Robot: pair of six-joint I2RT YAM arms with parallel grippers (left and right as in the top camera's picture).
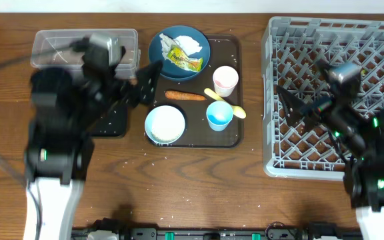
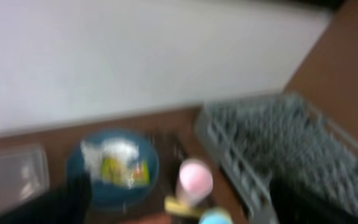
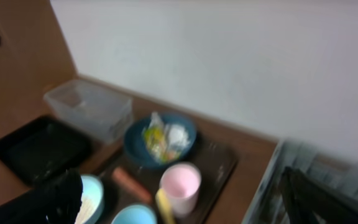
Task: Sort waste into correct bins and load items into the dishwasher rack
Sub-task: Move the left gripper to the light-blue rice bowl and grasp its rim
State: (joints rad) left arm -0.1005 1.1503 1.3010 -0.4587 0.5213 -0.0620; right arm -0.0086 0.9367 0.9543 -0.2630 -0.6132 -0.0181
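My left gripper will tilt downward next and lower to the pale blue bowl's rim (image 1: 184, 125) where it faces the light blue cup, because there is room for fingers there.
A dark blue dish (image 1: 172, 41) holds crumpled tissue (image 1: 189, 44) and a yellow-green wrapper (image 1: 183, 60). On the brown tray (image 1: 235, 133) are also a pink cup (image 1: 225, 81), a carrot (image 1: 185, 96), a yellow spoon (image 1: 227, 105), a light blue cup (image 1: 219, 115) and a pale blue bowl (image 1: 165, 125) with rice. My left gripper (image 1: 147, 83) is open and empty above the tray's left edge. My right gripper (image 1: 292, 103) is open and empty over the grey rack (image 1: 332, 40). Both blurred wrist views show the dish (image 2: 114, 165) (image 3: 160, 140) and the pink cup (image 2: 194, 177) (image 3: 180, 183).
A clear tub (image 1: 52, 43) stands at the back left, with a black tray (image 1: 109, 123) in front of it, partly under my left arm. Loose rice grains (image 1: 153, 159) lie on the wooden table near the tray's front edge.
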